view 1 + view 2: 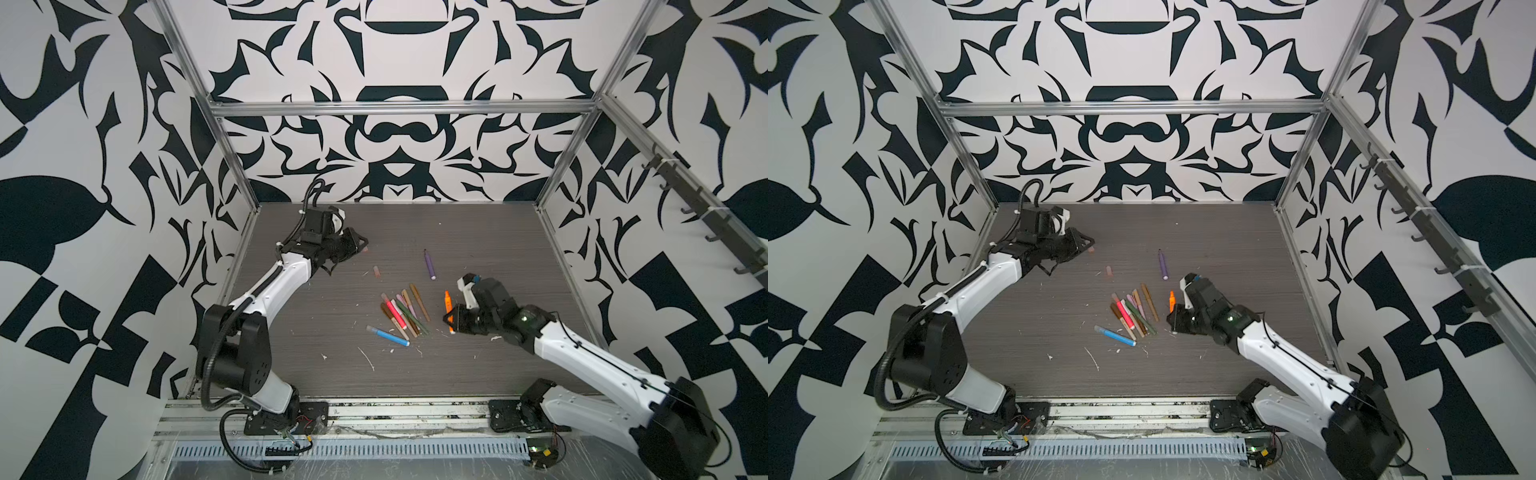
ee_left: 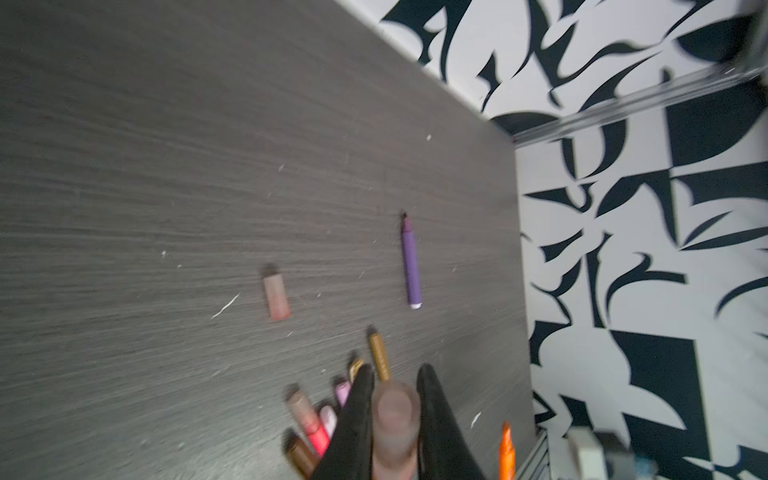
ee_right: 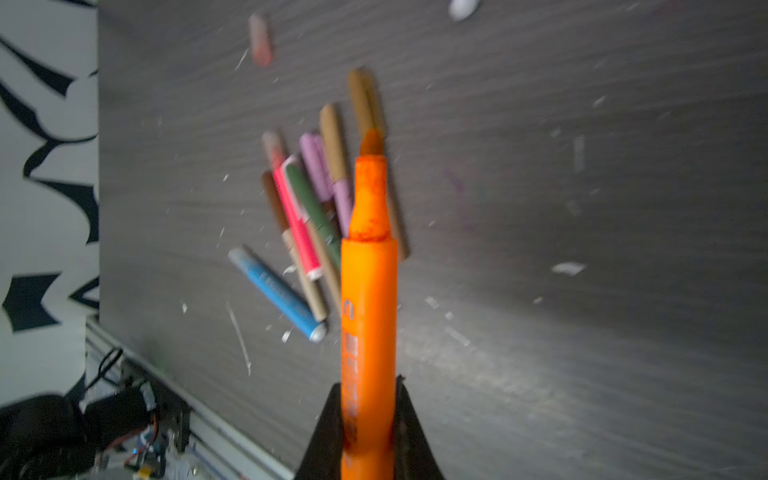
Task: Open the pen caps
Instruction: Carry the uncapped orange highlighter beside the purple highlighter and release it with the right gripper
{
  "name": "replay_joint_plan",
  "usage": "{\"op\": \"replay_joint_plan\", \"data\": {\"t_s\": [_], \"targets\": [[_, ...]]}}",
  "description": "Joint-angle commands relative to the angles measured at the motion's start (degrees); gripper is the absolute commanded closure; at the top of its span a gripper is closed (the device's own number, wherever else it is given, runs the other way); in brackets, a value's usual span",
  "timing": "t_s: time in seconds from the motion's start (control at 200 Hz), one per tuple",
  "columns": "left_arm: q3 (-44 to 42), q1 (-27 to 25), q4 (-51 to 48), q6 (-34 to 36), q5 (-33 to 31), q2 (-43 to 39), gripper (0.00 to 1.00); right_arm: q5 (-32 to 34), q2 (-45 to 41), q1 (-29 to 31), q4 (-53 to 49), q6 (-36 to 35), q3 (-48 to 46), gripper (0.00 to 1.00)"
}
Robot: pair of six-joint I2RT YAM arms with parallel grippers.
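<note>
The orange pen's tip is bare, so the right gripper should move outward and down to the tabletop beside the purple pen (image 1: 429,266) and let go of the orange pen's lower body.
My left gripper (image 2: 397,374) (image 1: 362,246) hovers over the back left of the table, shut on a pale pinkish pen cap (image 2: 395,415) that fills the gap between its black fingers. My right gripper (image 3: 368,384) (image 1: 451,321) is shut on the lower barrel of an orange pen (image 3: 369,282) (image 1: 447,300), whose bare felt tip points away from the jaws. Another pinkish cap (image 1: 376,271) (image 2: 276,297) lies loose on the table. A purple pen (image 1: 429,266) (image 2: 410,266) lies alone with its tip bare. A pile of pens (image 1: 403,311) (image 3: 307,199) sits mid-table, with a blue pen (image 1: 388,336) at its near edge.
The dark wood-grain table (image 1: 498,249) is strewn with white flecks (image 1: 368,358). Patterned walls with metal frame posts (image 1: 559,174) close in the back and sides. An aluminium rail (image 1: 407,409) carrying both arm bases runs along the front edge.
</note>
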Motion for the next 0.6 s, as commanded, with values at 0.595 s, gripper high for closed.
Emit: {"op": "replay_joint_plan", "data": {"t_s": [0.595], "targets": [[9.42,1.38,-8.25,6.57,0.41,21.82,1.0,-13.87,47.85,-16.36,6.93,-21.44,36.14,0.98]]}}
